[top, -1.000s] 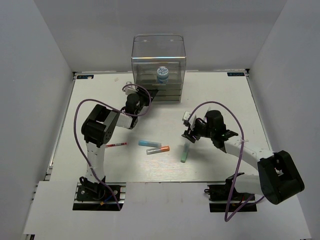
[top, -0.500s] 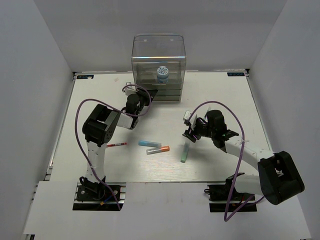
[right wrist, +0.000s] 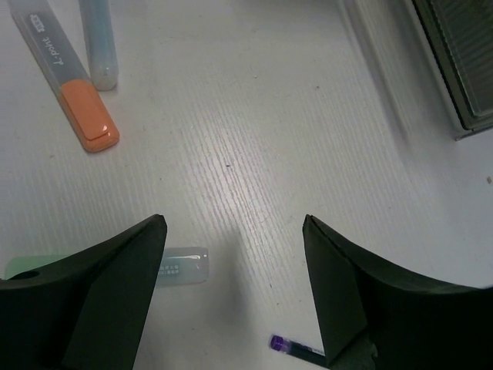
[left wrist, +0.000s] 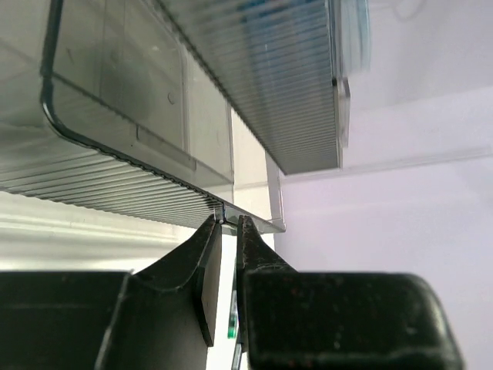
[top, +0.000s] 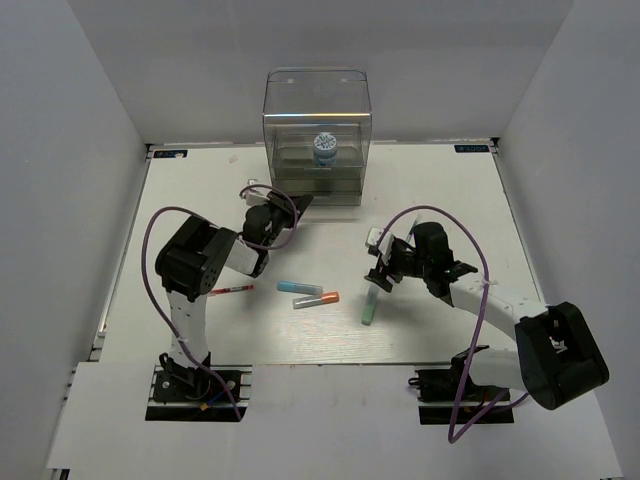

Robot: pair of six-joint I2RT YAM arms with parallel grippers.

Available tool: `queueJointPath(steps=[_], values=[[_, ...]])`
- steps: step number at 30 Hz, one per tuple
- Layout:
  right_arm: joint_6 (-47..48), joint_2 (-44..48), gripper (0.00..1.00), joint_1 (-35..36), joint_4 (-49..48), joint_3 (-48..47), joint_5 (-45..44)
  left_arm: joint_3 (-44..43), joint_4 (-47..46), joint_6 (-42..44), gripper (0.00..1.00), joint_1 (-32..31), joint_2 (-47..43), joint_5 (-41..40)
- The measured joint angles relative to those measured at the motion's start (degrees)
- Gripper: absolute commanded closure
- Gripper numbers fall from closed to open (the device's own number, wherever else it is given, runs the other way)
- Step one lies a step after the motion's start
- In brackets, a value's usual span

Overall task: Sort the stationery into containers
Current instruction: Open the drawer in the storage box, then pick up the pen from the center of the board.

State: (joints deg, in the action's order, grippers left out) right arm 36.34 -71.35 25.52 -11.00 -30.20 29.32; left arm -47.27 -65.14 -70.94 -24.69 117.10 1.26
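I will move my right gripper down and back and turn its open fingers to fit around the pale-green marker's clear end, because that lies below the gripper and toward the base.
The clear smoky drawer unit stands at the back with the blue-and-white tub in its top box. My left gripper is shut on the front lip of a low drawer, the jaws pinching its edge. My right gripper is open and empty above the pale-green marker. In the right wrist view my open gripper hangs over the pale-green marker and a dark purple pen. The light-blue marker, the grey orange-tipped marker and the red pen lie mid-table.
The orange-tipped marker and the light-blue marker lie side by side at the right wrist view's upper left. A corner of the drawer unit shows at its upper right. White walls enclose the table on three sides.
My left gripper has moved back toward the near left with the drawer's lip in it, and the drawer has slid out a little. My right gripper has shifted slightly toward the pale-green marker.
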Motion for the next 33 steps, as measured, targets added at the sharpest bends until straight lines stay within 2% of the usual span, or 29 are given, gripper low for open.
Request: queueJointPath(steps=[2, 4, 5, 7, 8, 10, 11, 13, 17, 18, 21, 27, 33], values=[[1.4, 0.0, 0.21, 0.0, 1.0, 0.0, 1.2, 1.1, 0.0, 0.1, 0.99, -0.2, -0.8, 0.7], [3.4, 0.0, 0.19, 0.0, 2.1, 0.0, 2.4, 1.1, 0.2, 0.1, 0.79, -0.2, -0.9, 1.0], [4.6, 0.0, 0.19, 0.0, 2.8, 0.0, 3.1, 0.9, 0.5, 0.1, 0.62, -0.2, -0.9, 1.4], [7.7, 0.0, 0.19, 0.0, 5.3, -0.3, 5.0, 0.4, 1.9, 1.1, 0.45, -0.2, -1.0, 2.0], [10.2, -0.1, 0.19, 0.0, 6.9, -0.7, 6.1, 0.2, 2.9, 1.5, 0.33, -0.2, -1.0, 2.4], [16.8, -0.4, 0.19, 0.0, 12.0, -2.1, 8.4, 0.0, 5.1, 2.2, 0.23, -0.2, -1.1, 3.0], [20.9, -0.6, 0.21, 0.0, 14.7, -3.0, 9.6, 0.0, 6.4, 2.6, 0.14, -0.2, -1.4, 3.4], [29.0, -1.4, 0.24, 0.0, 20.4, -4.8, 11.6, 0.0, 9.0, 3.7, 0.11, -0.2, -2.6, 4.0], [41.9, -5.4, 0.31, 0.0, 30.7, -9.0, 13.7, 0.9, 14.3, 6.5, 0.11, -0.2, -8.3, 4.4], [45.5, -6.7, 0.34, 0.0, 33.1, -10.2, 14.0, 1.2, 16.7, 7.5, 0.07, -0.2, -10.7, 4.4], [55.1, -9.7, 0.36, 0.0, 39.5, -12.9, 14.1, 0.6, 23.8, 9.5, 0.06, 0.1, -15.9, 5.1], [69.9, -16.3, 0.38, 0.0, 49.2, -17.0, 12.3, -9.2, 53.9, 14.2, 0.01, 0.2, -21.2, 5.0], [75.2, -23.0, 0.39, 0.3, 55.8, -22.1, 8.7, -14.7, 79.1, 11.9, 0.01, 0.2, -21.9, 3.6]])
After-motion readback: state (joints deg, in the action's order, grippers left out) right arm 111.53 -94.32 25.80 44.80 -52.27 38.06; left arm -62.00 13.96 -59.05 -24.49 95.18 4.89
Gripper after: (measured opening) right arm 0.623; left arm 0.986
